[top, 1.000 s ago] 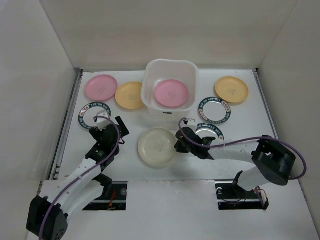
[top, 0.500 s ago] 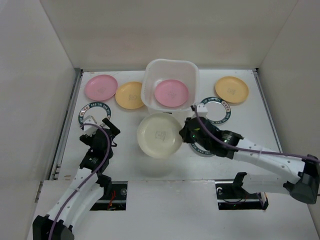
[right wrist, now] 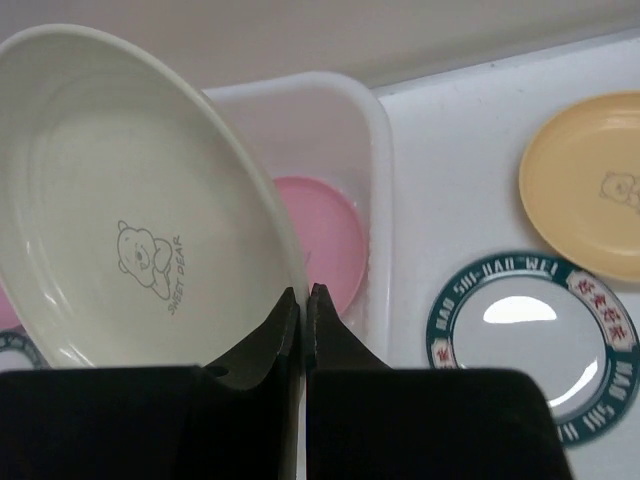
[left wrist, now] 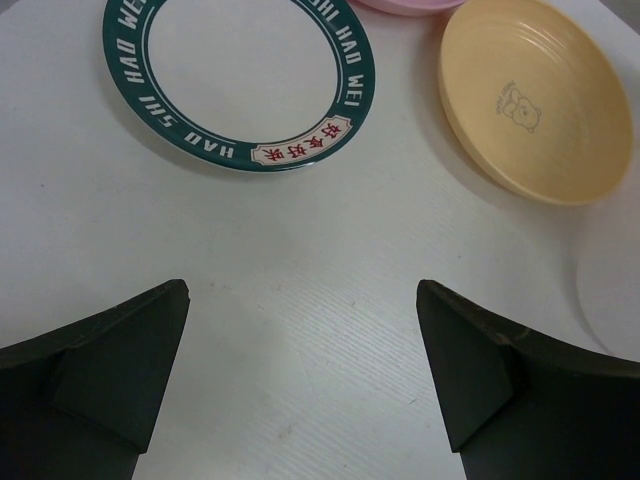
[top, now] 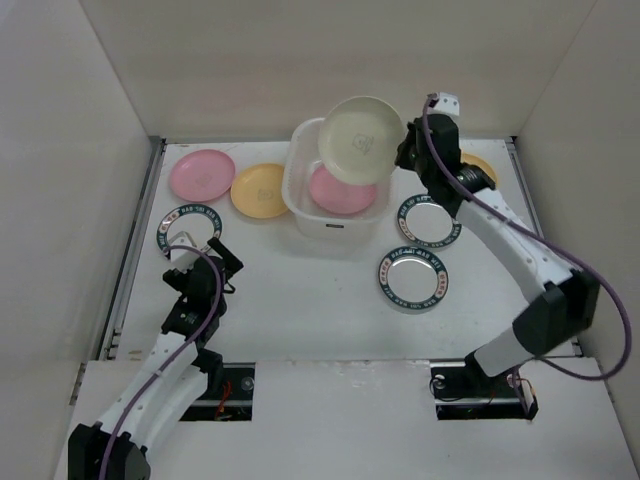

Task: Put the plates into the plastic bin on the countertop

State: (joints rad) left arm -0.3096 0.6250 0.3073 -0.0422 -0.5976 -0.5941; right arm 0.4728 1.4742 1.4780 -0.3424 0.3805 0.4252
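I need to lower my right gripper into the plastic bin (top: 300,195) and release the cream plate over the pink plate inside, since it still hangs above the bin.
My right gripper (top: 405,150) (right wrist: 304,292) is shut on the rim of the cream plate (top: 360,139) (right wrist: 120,200), holding it tilted in the air over the plastic bin (top: 300,195) (right wrist: 375,150). One pink plate (top: 340,190) (right wrist: 325,235) lies inside the bin. On the countertop (top: 300,290) lie another pink plate (top: 201,174), a yellow-orange plate (top: 259,190) (left wrist: 535,95), and green-rimmed plates (top: 188,229) (top: 412,277) (top: 428,221). Another yellow-orange plate (right wrist: 585,195) lies right of the bin. My left gripper (top: 205,255) (left wrist: 300,375) is open just short of the left green-rimmed plate (left wrist: 240,80).
White walls (top: 80,150) bound the work surface on the left, back and right. The arm bases sit at the near edge (top: 320,385).
My right gripper lifted the cream plate from the middle of the countertop and carried it up and back over the bin. The left arm has stayed roughly in place since half a second ago.
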